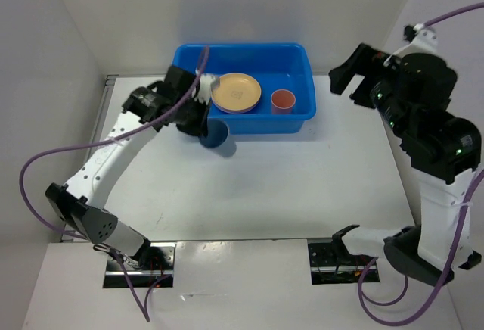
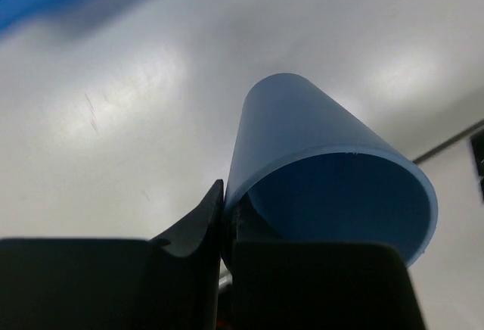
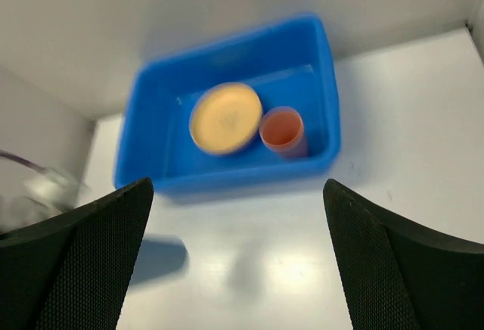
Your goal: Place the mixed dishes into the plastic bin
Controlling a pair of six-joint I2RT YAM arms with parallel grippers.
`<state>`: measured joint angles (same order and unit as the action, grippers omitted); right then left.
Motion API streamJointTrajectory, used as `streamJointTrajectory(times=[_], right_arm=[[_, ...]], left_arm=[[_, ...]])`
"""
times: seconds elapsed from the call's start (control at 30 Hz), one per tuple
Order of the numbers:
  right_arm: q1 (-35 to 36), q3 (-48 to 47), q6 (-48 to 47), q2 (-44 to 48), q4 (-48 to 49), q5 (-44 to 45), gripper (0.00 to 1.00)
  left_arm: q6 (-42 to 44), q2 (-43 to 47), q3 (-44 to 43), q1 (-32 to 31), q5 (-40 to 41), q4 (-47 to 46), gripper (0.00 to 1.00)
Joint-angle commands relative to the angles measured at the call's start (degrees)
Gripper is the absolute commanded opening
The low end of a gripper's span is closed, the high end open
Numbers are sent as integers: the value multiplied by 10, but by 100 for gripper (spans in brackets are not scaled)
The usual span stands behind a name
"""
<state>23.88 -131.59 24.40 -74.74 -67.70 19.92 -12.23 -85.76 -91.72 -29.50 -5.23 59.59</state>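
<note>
Next, my left gripper moves outward over the bin's front side, then down to release there. The bin's bottom lies bare beside the plate (image 1: 236, 91), opposite the red cup.
The blue cup (image 1: 215, 135) is on the table side of the plastic bin (image 1: 249, 45), close to its front wall. My left gripper (image 1: 204, 122) is shut on the cup's rim. In the left wrist view the blue cup (image 2: 325, 163) fills the middle, and the left gripper (image 2: 224, 210) pinches its wall with one finger outside and one inside. The cup is held up clear of the table. A yellow-orange plate (image 1: 236, 91) and a coral red cup (image 1: 283, 101) sit in the bin. My right gripper (image 1: 345, 80) hangs open and empty to the right of the bin.
The right wrist view looks down on the bin (image 3: 327, 65) with the plate (image 3: 225, 118) and red cup (image 3: 283, 132), its gripper (image 3: 238, 269) spread wide over bare white table. White walls close in the left, back and right. The left arm's purple cable (image 1: 45, 156) loops at the left.
</note>
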Motion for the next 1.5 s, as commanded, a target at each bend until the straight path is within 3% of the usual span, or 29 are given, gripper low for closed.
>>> streamJointTrajectory(times=[0.0, 0.17, 0.23, 0.43, 0.7, 1.03, 1.13, 1.2, 1.33, 1.37, 1.47], right_arm=[[-5, 169, -22, 75, 127, -35, 97], [-24, 265, -28, 117, 157, -109, 97], [-24, 280, -28, 117, 157, -124, 97], [-24, 344, -28, 148, 162, -141, 97], [-24, 380, -28, 148, 168, -146, 97], [-30, 390, -28, 143, 179, -153, 97], [-30, 396, -28, 143, 179, -153, 97], [-30, 401, -28, 143, 179, -153, 97], [-30, 401, -28, 143, 179, -153, 97], [-30, 406, -28, 143, 179, -153, 97], [-30, 411, -28, 143, 179, -153, 97]], left_arm=[[9, -12, -162, 0, 37, 36, 0], [36, -167, -410, 55, 78, 107, 0], [36, -215, -479, 83, 67, 84, 0], [18, -361, -584, 172, 27, 66, 0], [7, -485, -627, 195, 48, 77, 0], [7, -564, -627, 200, 61, 83, 0], [7, -579, -627, 200, 74, 94, 13], [7, -585, -627, 200, 74, 94, 15], [7, -591, -632, 200, 86, 94, 28], [7, -591, -632, 200, 86, 94, 37], [12, -586, -638, 200, 86, 94, 42]])
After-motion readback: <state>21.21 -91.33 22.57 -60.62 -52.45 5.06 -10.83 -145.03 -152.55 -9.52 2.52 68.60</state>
